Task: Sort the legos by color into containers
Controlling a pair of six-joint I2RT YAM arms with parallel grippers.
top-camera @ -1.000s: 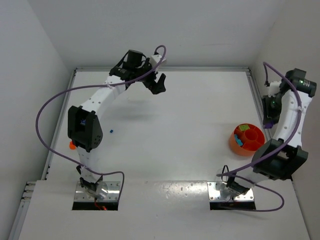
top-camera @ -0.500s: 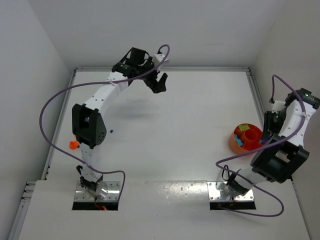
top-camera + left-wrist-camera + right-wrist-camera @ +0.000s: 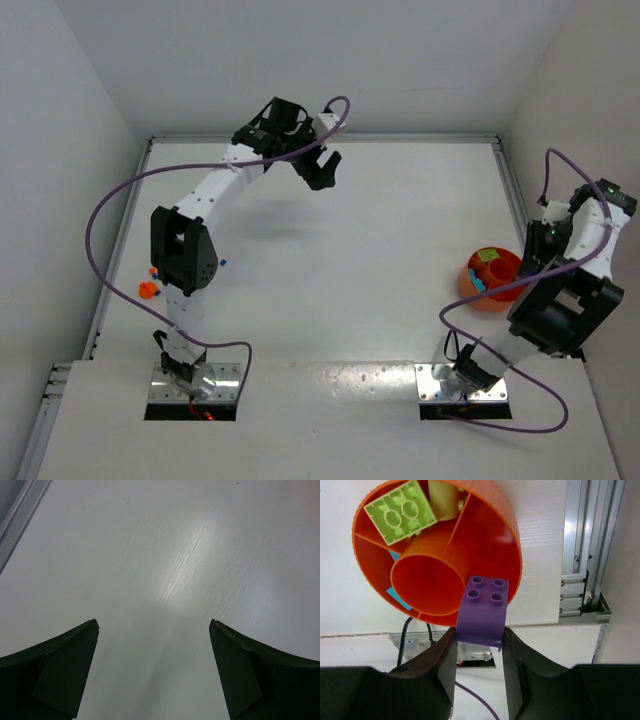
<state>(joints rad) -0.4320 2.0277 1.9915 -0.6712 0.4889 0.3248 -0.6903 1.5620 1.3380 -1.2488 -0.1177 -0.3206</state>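
My right gripper will next move slightly outward over the round orange bowl's section (image 3: 491,555) beside the metal bar and let go of the purple lego (image 3: 482,611), because that section is empty.
My right gripper (image 3: 480,639) is shut on a purple lego (image 3: 482,611), holding it just above the near rim of the round orange bowl (image 3: 512,540). The bowl's containers hold a yellow-green lego (image 3: 400,511) and teal pieces (image 3: 397,597). From above, the bowl (image 3: 468,285) sits at the right, with the right gripper (image 3: 535,248) beside it. My left gripper (image 3: 322,172) hangs open over the far middle of the table; its fingers (image 3: 60,670) frame only bare table. An orange lego (image 3: 147,290) and a small blue lego (image 3: 222,263) lie by the left arm.
A metal rail (image 3: 582,555) runs along the table's right edge, just past the bowl. White walls close the table in at the back and both sides. Purple cables (image 3: 110,200) loop off both arms.
The right arm has drawn in and down toward the bowl with the purple lego. The left arm has swung slightly right, uncovering the orange lego at the left.
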